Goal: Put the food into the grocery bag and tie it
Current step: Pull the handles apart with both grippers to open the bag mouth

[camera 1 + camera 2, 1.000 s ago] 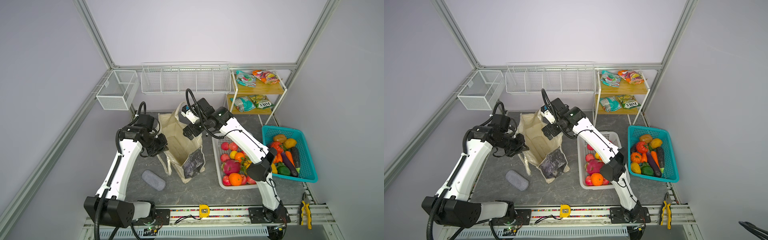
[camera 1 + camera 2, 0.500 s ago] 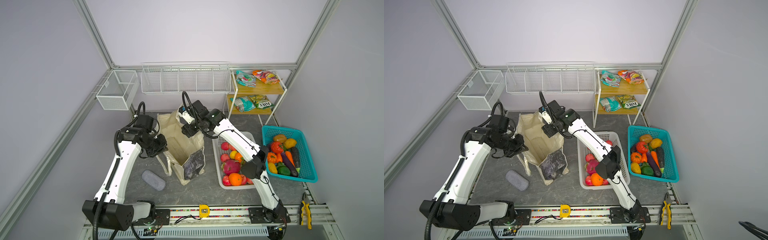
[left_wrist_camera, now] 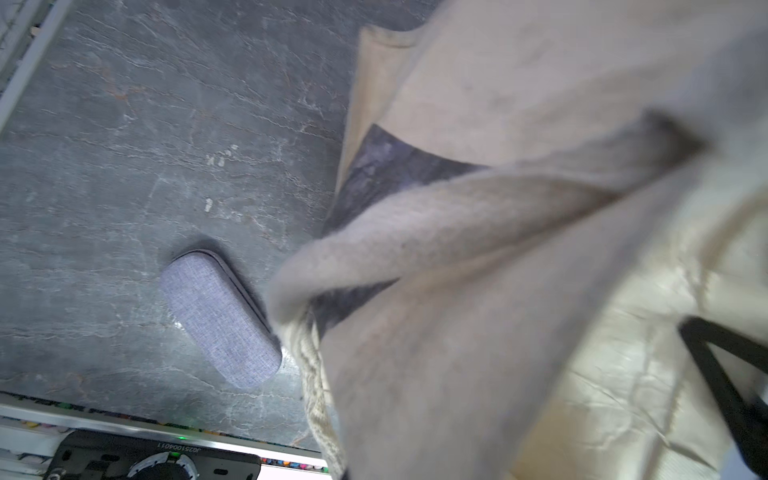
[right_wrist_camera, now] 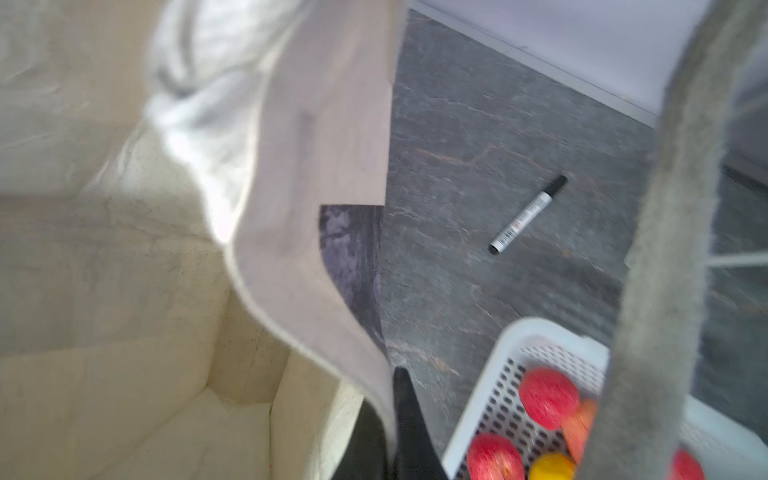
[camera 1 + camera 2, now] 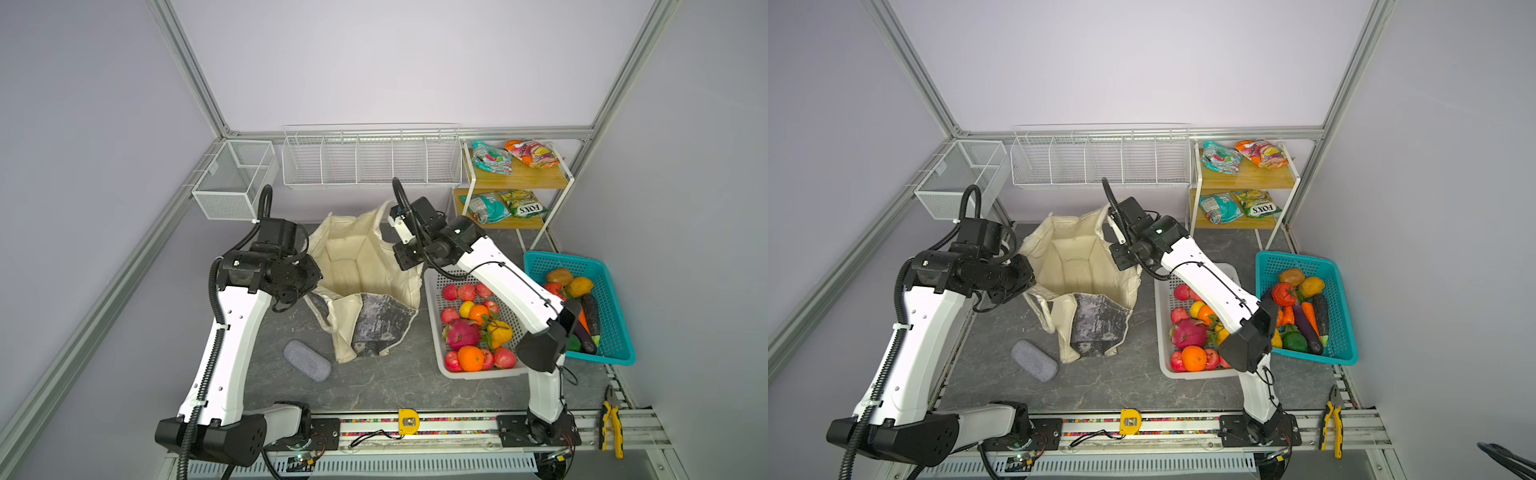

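Observation:
The bag's opening is wide open, so the left gripper should next lower the bag's rim a little, straight down toward the tabletop, then let go of the rim.
The cream grocery bag (image 5: pixel 353 257) (image 5: pixel 1077 266) stands mid-table with its mouth spread wide, and I see nothing inside it. My left gripper (image 5: pixel 309 276) (image 5: pixel 1029 279) is shut on the bag's left rim; in the left wrist view cloth (image 3: pixel 436 332) hides its jaws. My right gripper (image 4: pixel 392 432) (image 5: pixel 409 262) is shut on the right rim, with cloth pinched between its black fingers. The food lies outside the bag: fruit (image 5: pixel 473 324) in a white basket (image 5: pixel 436 332), vegetables (image 5: pixel 575 291) in a teal basket (image 5: pixel 615 316), and snack packets (image 5: pixel 511 153) on a shelf.
A grey fabric case (image 5: pixel 306 360) lies left of the bag's base. A black marker (image 4: pixel 528 220) lies on the table behind the white basket. Wire baskets (image 5: pixel 370 162) hang on the back wall. Yellow pliers (image 5: pixel 611 419) rest on the front rail.
My right gripper has closed on the bag's right rim, and the bag's mouth now stands wider open. The left gripper has kept its hold on the left rim.

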### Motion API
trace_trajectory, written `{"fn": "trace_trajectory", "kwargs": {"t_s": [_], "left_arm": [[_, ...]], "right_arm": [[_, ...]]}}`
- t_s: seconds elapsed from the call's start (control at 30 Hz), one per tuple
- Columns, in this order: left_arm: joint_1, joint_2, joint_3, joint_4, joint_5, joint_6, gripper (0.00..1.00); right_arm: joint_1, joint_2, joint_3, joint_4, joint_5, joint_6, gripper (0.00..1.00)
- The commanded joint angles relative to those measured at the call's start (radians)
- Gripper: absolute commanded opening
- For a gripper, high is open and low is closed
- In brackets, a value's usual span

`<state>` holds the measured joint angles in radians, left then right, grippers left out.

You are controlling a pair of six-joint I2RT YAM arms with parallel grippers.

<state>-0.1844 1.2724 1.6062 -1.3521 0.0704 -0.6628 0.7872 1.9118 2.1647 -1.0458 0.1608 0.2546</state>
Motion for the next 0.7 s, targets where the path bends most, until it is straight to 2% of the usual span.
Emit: {"fn": "trace_trajectory", "kwargs": {"t_s": [0.0, 0.1, 0.27, 0.43, 0.53, 0.67], "left_arm": [[0.000, -0.010, 0.001, 0.000, -0.104, -0.016, 0.00], [0.000, 0.003, -0.019, -0.001, -0.098, -0.005, 0.00], [0.003, 0.012, -0.027, -0.025, -0.152, -0.006, 0.00], [-0.005, 0.036, -0.044, 0.019, -0.031, 0.037, 0.00], [-0.023, 0.037, -0.058, 0.022, 0.006, 0.055, 0.00], [-0.023, 0.016, -0.114, 0.018, 0.036, 0.063, 0.00]], "right_arm": [[-0.022, -0.116, -0.105, 0.046, 0.110, 0.127, 0.07], [-0.032, -0.158, -0.148, 0.031, 0.154, 0.163, 0.07], [-0.042, -0.190, -0.183, -0.032, 0.215, 0.212, 0.07], [-0.042, -0.203, -0.228, -0.025, 0.149, 0.225, 0.07], [-0.031, -0.192, -0.230, -0.039, 0.101, 0.228, 0.07], [-0.007, -0.186, -0.248, -0.052, 0.095, 0.226, 0.07]]}}
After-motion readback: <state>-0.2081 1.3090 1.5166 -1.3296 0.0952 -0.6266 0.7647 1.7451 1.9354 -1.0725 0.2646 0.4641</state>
